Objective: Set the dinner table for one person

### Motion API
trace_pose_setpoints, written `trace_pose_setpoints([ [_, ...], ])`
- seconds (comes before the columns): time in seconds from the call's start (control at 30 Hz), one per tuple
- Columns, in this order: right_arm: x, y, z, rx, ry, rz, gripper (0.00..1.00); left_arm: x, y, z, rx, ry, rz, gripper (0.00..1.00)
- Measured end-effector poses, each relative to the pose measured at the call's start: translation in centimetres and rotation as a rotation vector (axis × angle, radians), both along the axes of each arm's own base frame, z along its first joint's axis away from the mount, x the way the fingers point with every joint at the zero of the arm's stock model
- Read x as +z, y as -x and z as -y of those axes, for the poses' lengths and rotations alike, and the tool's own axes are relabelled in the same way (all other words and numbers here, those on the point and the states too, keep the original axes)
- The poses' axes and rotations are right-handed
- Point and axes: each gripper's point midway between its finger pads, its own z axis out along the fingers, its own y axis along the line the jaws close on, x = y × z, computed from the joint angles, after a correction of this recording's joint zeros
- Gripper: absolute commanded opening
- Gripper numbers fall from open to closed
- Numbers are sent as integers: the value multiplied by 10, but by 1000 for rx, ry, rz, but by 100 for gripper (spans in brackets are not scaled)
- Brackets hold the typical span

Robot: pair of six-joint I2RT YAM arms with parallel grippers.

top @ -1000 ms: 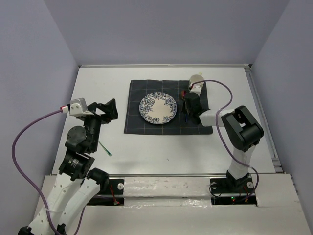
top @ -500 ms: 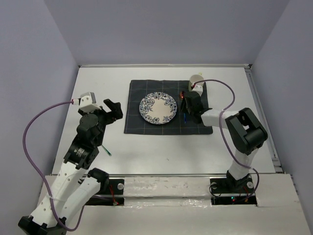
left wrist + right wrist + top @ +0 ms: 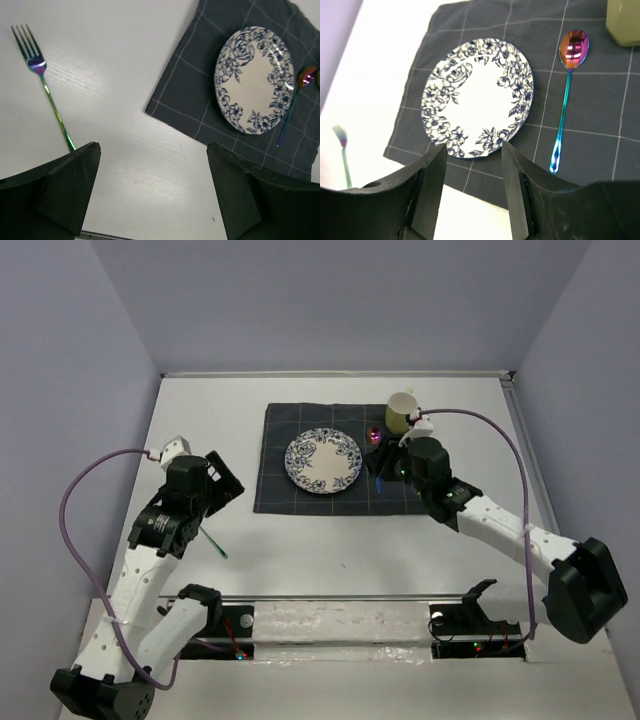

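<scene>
As the iridescent fork lies off the mat (image 3: 290, 490), I will bring my open left gripper down toward the left in its wrist view, onto the fork's handle behind the tines.
On the white dinner table (image 3: 330, 540) lies a dark checked mat (image 3: 290, 490) with a blue floral plate (image 3: 323, 462) at its middle. An iridescent spoon (image 3: 567, 95) lies on the mat just right of the plate, bowl toward the yellow cup (image 3: 402, 410). A matching fork (image 3: 47, 95) lies on the bare table left of the mat. My right gripper (image 3: 473, 152) hovers open over the mat's near edge, holding nothing. My left gripper (image 3: 152, 150) stands wide open above the table between fork and mat, also with nothing in it.
Grey walls close in the table on the left, back and right. A raised rail (image 3: 540, 480) runs along the table's right edge. The purple cable (image 3: 80, 490) loops out left of the left arm. In the top view the fork (image 3: 213, 543) lies beside the left arm.
The right gripper has opened and risen higher above the mat. The left arm shifted nearer and lower, gripper still open.
</scene>
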Motion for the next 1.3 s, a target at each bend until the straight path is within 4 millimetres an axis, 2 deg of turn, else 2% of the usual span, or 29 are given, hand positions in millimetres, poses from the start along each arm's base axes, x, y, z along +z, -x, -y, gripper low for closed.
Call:
trace_pose_setpoints([
  [0.03,6,4,2,5,-6,4,58,-7,3,-2,15,11,-32,99],
  [0.23,39,34,23,8,-40,65,60,-53,10,-16,104,-16,-249,97],
  [0.37,34,48,35,-5,-32,61,61,-85,10,-25,158,-68,-368,97],
  [0.47,23,55,40,-2,-13,30,61,-96,11,-37,203,-103,-402,97],
  [0.6,25,59,39,13,-18,27,60,-113,12,-49,251,-131,-435,92],
  [0.8,30,62,40,15,-31,42,59,-159,10,-75,341,-151,-564,76],
  [0.93,25,64,41,15,-26,32,59,-178,14,-89,381,-149,-608,65],
  [1.1,25,63,41,15,-27,33,59,-188,10,-105,422,-135,-599,43],
  [1.2,25,63,41,15,-27,33,58,-192,5,-114,438,-124,-583,26],
  [1.23,25,63,41,15,-27,33,58,-192,3,-116,442,-120,-578,26],
  [1.27,25,63,41,14,-27,33,58,-193,-2,-118,443,-117,-565,16],
  [1.3,25,63,41,14,-27,33,58,-193,-5,-120,443,-118,-555,10],
])
